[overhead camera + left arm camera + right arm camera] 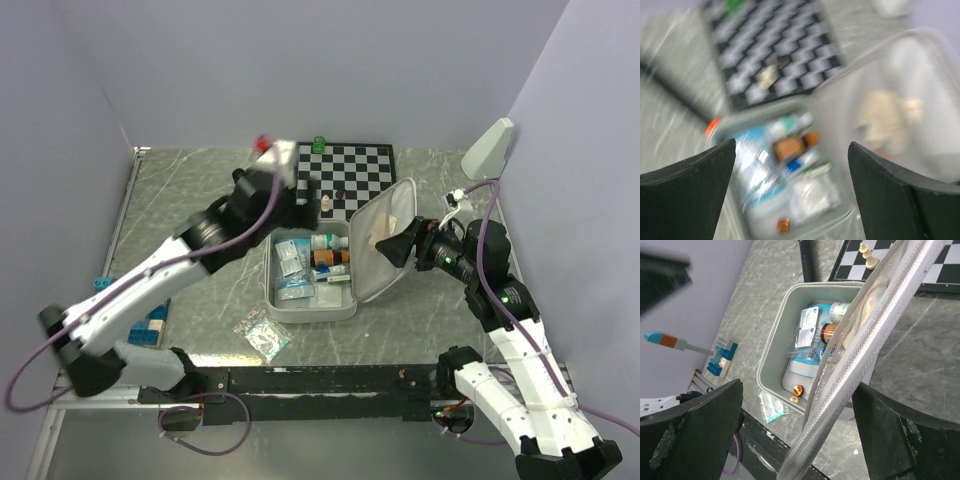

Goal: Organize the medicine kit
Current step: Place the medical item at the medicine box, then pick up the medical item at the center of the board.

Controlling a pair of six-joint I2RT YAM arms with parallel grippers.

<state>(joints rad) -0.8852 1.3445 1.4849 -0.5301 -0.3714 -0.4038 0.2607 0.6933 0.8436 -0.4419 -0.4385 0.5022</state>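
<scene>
My left gripper should go back and down onto the sachet's middle [265, 335] to close there, as the clear zip sachet is outside the kit on the tabletop.
The medicine kit [270, 292] lies open at the table's middle, with bottles, sachets and packets in its base. Its lid [385, 245] stands raised on the right. My left gripper [300, 192] hangs open above the kit's far edge, near the chessboard [350, 172]. The blurred left wrist view shows nothing between the left gripper's [790, 192] fingers, only the kit's base [752, 114] below. My right gripper [802, 432] is open. The lid's rim [875, 350] runs between its fingers [705, 432], closer to the right one.
A clear zip bag with a white and teal packet [263, 333] lies on the table just in front of the kit. A pale pawn [326, 204] and a green piece [319, 144] stand on the chessboard. A white wedge [487, 148] leans at the back right. Blue blocks [150, 325] lie at the left.
</scene>
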